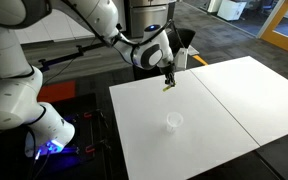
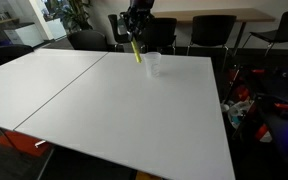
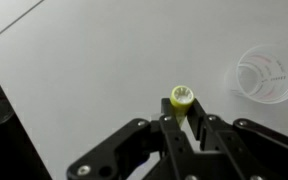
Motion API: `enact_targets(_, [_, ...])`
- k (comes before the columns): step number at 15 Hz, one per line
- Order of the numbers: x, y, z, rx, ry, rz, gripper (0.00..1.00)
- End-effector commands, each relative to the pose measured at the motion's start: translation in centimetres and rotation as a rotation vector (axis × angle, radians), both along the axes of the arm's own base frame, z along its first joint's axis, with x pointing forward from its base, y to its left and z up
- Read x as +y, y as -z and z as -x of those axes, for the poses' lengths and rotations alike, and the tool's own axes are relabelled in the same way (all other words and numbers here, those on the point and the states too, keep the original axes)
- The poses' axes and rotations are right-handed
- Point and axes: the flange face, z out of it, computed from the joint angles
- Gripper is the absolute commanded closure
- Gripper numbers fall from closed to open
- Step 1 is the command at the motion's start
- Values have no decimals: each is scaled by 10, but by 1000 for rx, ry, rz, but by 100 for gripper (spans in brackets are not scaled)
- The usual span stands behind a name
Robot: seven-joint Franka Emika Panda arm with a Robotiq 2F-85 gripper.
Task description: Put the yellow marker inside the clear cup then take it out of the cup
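Note:
My gripper is above bare white tabletop, away from the clear cup (image 1: pixel 174 121). I will next move my gripper down onto that open spot, tilting it, and let go of the yellow marker.
My gripper (image 1: pixel 169 78) is shut on the yellow marker (image 1: pixel 169 85) and holds it upright in the air above the white table (image 1: pixel 214 110). In the wrist view the marker (image 3: pixel 182 98) shows end-on between my fingers (image 3: pixel 184 112). The clear cup (image 1: pixel 174 121) stands upright and empty on the table, apart from the marker and nearer the table's front edge. It also shows in an exterior view (image 2: pixel 154 64) just beside the marker (image 2: pixel 136 50) and gripper (image 2: pixel 134 38), and in the wrist view (image 3: pixel 267 76) at the right edge.
The table is two white tops joined by a seam (image 1: pixel 219 105). Dark office chairs (image 2: pixel 212 32) stand behind it. The robot base (image 1: pixel 14 100) stands beside the table, with cables and a red item on the floor (image 2: pixel 239 105).

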Motion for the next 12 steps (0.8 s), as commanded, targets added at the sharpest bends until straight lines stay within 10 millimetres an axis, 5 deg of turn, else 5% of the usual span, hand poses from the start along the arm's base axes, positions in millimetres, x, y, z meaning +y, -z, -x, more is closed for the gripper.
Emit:
enact_targets(1, [9,-4,-24,117,-80,-22,95])
enact_targets(7, [45,6,-49,304,-116,-34,95])
enact_targets(12, [93,52,-58,397,-143,-25,95])
